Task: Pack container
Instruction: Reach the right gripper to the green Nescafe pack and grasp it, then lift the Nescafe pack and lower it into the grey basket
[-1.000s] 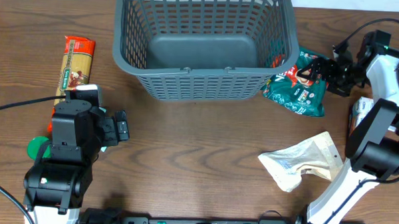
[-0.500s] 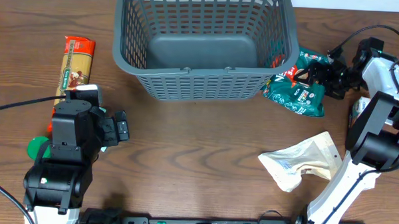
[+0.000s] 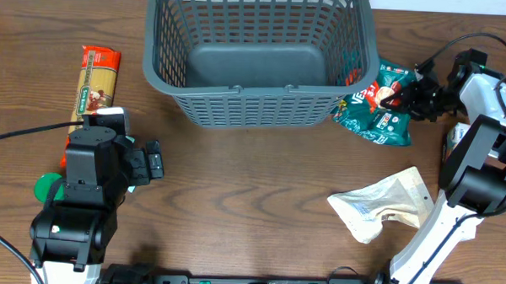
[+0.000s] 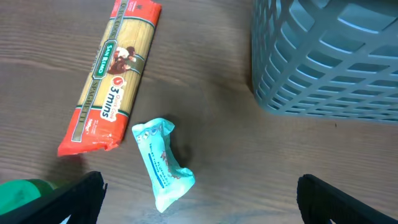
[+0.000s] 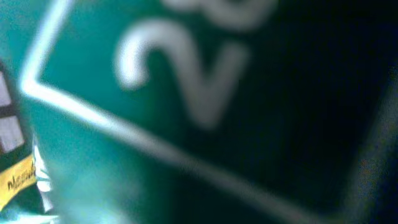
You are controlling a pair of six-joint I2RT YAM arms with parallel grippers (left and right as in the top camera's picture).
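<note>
I need to lift my right gripper over the container's rim and down to release the bag on the container's bottom, since this lies to its left in the overhead view.
The container (image 3: 238,89), a large dark grey slotted basket, stands at the back middle with nothing visible inside; its corner shows in the left wrist view (image 4: 329,56). A dark green Nescafe bag (image 3: 376,108) lies against its right side. My right gripper (image 3: 404,92) is shut on the bag's right edge, and the bag's print (image 5: 124,124) fills the right wrist view, blurred, hiding the fingers. My left gripper (image 3: 151,164) (image 4: 199,205) stands open at the near left, above a small teal packet (image 4: 163,165), holding nothing.
A pasta packet (image 3: 99,78) (image 4: 112,81) lies left of the container. A green object (image 3: 47,185) sits beside the left arm. A crumpled beige bag (image 3: 381,205) lies at the near right, and a white item (image 3: 456,136) is by the right arm.
My right gripper moved down onto the green bag's edge and closed on it; the bag bunched slightly. The left arm has not moved.
</note>
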